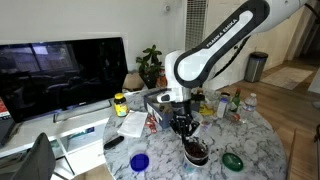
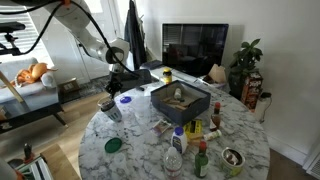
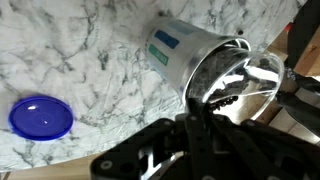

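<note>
The cup leans, so my gripper lowers toward the green lid next. It settles the cup (image 1: 195, 152) upright onto the bare marble beside the lid before releasing the cup's rim.
A clear plastic cup (image 3: 205, 62) with dark contents is held right over a cup with a blue-and-white label that stands on the round marble table (image 3: 70, 50). My gripper (image 3: 190, 100) is right above it, its dark fingers closed on the cup's rim. In both exterior views the gripper (image 1: 182, 126) (image 2: 113, 88) hangs over the cup (image 1: 195, 152) (image 2: 110, 108) near the table's edge. A blue lid (image 3: 40, 117) lies flat on the marble beside the cup and also shows in both exterior views (image 1: 139, 161) (image 2: 126, 99).
A green lid (image 1: 232, 160) (image 2: 114, 145) lies on the table. A dark tray (image 2: 180, 98) sits mid-table, with bottles (image 2: 176, 145) and jars around it. A yellow-capped bottle (image 1: 120, 103) and papers (image 1: 133, 124) lie nearby. A TV (image 1: 60, 72) and a plant (image 1: 150, 65) stand behind.
</note>
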Controlling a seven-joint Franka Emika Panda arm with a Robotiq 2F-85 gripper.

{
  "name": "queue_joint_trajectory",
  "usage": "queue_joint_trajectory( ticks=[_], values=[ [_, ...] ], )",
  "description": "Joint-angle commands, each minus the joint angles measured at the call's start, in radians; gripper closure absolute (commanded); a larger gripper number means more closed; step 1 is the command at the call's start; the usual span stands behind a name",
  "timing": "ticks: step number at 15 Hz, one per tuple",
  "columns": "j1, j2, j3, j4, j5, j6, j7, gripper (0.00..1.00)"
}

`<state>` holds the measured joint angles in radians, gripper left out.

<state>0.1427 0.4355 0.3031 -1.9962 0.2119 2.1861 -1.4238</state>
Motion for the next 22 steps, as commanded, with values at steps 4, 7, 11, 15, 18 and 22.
queue_joint_trajectory(
  ticks=[4, 7, 11, 15, 18, 22],
  values=[
    [-0.004, 0.017, 0.022, 0.025, -0.024, -0.123, -0.116, 0.99],
    [0.002, 0.008, 0.014, 0.010, -0.007, -0.098, -0.098, 0.94],
    [0.003, 0.008, 0.014, 0.011, -0.014, -0.098, -0.098, 0.94],
    [0.003, 0.014, 0.008, -0.001, -0.059, -0.101, -0.142, 0.99],
    [0.001, 0.017, 0.011, 0.000, -0.091, -0.112, -0.207, 0.99],
    [0.002, 0.019, 0.010, 0.006, -0.139, -0.138, -0.298, 0.99]
  ],
)
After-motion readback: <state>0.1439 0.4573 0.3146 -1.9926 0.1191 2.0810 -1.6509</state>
